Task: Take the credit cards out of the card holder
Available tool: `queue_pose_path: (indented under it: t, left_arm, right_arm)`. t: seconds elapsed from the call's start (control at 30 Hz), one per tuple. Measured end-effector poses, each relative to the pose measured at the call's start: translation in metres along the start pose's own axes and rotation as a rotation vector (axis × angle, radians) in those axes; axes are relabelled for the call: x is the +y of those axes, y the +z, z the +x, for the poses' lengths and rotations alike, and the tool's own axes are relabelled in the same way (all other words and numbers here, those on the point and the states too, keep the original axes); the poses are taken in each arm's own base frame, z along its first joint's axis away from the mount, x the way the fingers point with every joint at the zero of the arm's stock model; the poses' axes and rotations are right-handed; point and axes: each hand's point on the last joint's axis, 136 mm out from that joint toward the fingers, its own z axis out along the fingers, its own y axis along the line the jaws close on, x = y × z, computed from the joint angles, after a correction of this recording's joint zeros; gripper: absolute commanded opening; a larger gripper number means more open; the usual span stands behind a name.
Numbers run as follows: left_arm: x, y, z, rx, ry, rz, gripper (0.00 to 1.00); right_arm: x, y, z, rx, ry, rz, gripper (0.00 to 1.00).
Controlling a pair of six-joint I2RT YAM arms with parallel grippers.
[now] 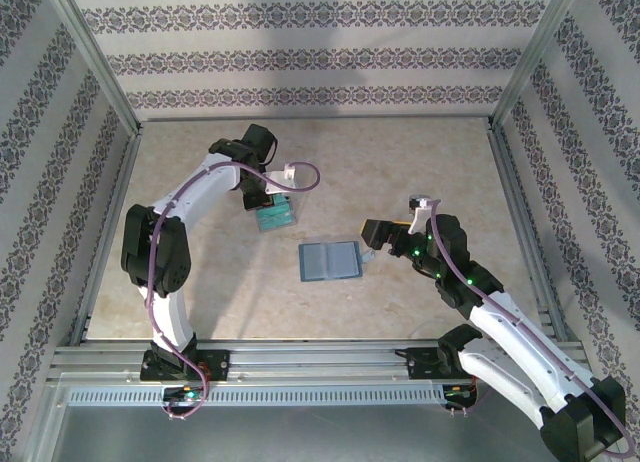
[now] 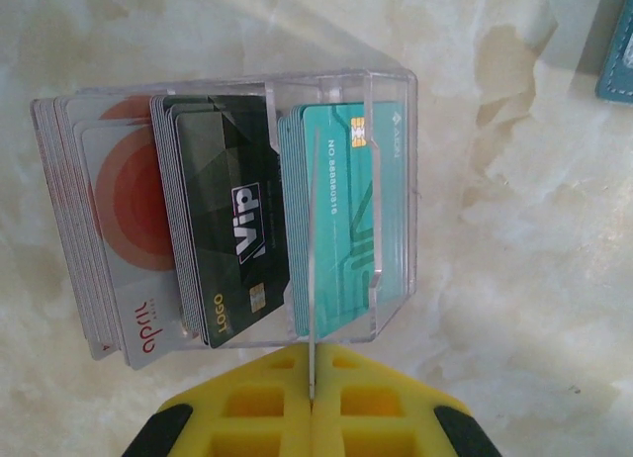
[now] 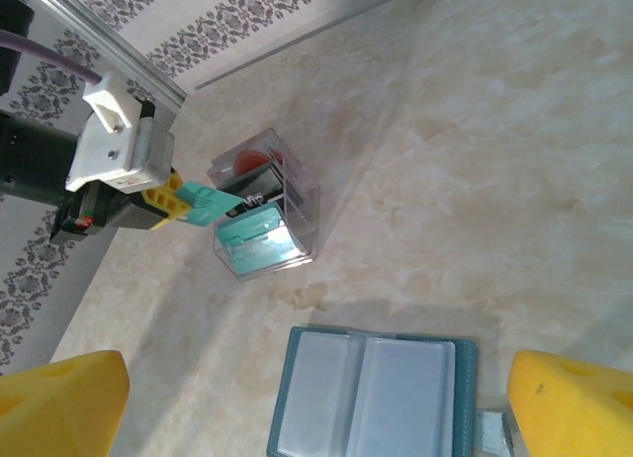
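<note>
My left gripper will next lower the card into the teal stack's slot in the acrylic box point(image 1: 275, 217), which is below it, and then open.
The card holder point(image 1: 330, 262) lies open and flat mid-table, blue-grey, and both clear pockets point(image 3: 371, 393) look empty. My left gripper point(image 2: 312, 363) is shut on a teal credit card point(image 3: 208, 202), which appears edge-on point(image 2: 312, 269) in the left wrist view. It hangs over the teal stack in a clear acrylic box point(image 1: 275, 217). That box point(image 2: 396, 91) also holds stacks of black VIP cards point(image 2: 232, 229) and white cards with a red circle point(image 2: 124, 200). My right gripper point(image 3: 316, 403) is open, hovering above the holder's right edge point(image 1: 368, 244).
A corner of the holder point(image 2: 618, 51) shows at the top right of the left wrist view. The holder's clasp tab point(image 3: 490, 432) sticks out beside my right finger. Metal frame rails point(image 1: 300, 357) and patterned walls enclose the marble table point(image 1: 430, 162).
</note>
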Motion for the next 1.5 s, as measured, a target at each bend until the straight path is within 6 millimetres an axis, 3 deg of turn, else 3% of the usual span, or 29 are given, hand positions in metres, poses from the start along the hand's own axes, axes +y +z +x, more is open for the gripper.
queue_pose_path:
  t: [0.47, 0.87, 1.5]
  left_arm:
    - [-0.005, 0.008, -0.002, 0.003, 0.019, 0.06, 0.0]
    - [-0.006, 0.026, -0.002, 0.035, 0.015, 0.121, 0.0]
    - [-0.009, 0.035, 0.0, 0.081, 0.01, 0.19, 0.0]
  right_arm:
    - [-0.008, 0.0, -0.001, -0.009, 0.016, 0.038, 0.98]
    - [-0.003, -0.008, -0.007, -0.04, 0.019, 0.02, 0.98]
    - [-0.001, -0.016, -0.013, -0.072, 0.02, 0.018, 0.98]
